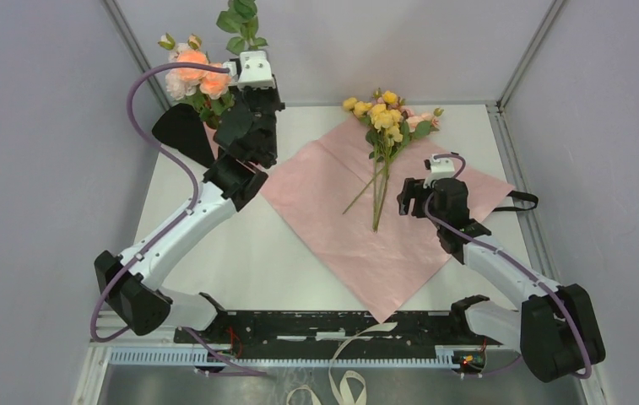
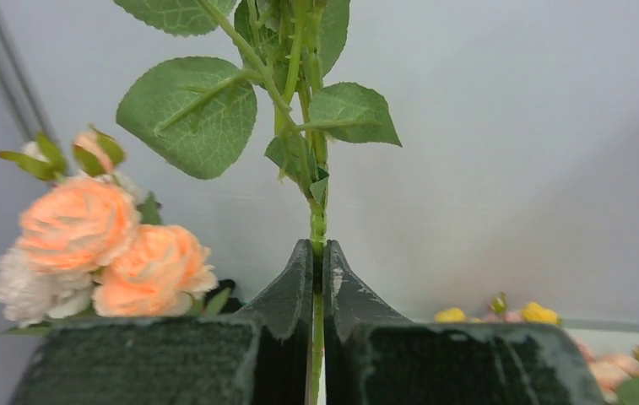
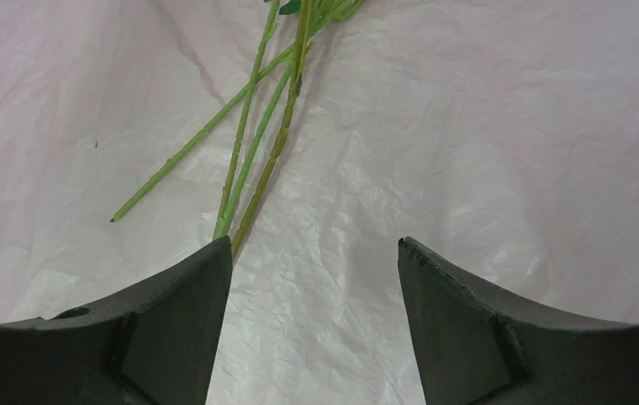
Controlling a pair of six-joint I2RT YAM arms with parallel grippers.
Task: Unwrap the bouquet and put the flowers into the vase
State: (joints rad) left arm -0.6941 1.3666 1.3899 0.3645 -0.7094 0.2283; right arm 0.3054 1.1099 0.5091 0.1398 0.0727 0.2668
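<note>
The raised stem is still clear of the roses, so next I should move my left gripper sideways over the peach roses' green leaves, lower it and let go of the stem.
The bouquet's pink paper (image 1: 345, 224) lies unwrapped and flat on the table. On it lie the flowers, yellow blooms (image 1: 383, 111) at the far end and thin green stems (image 3: 252, 160) pointing toward me. My right gripper (image 3: 314, 245) hangs open just over the paper, right of the stem ends, also seen from above (image 1: 407, 199). My left gripper (image 2: 317, 249) is raised at the back left (image 1: 246, 59), shut on a leafy green stem (image 2: 317, 224) that stands upright. Peach roses (image 2: 105, 253) stand just left of it. The vase is hidden.
A black cloth lump (image 1: 182, 131) sits at the back left beside the left arm. A black ribbon (image 1: 522, 201) lies off the paper's right corner. Grey walls close in the table on three sides.
</note>
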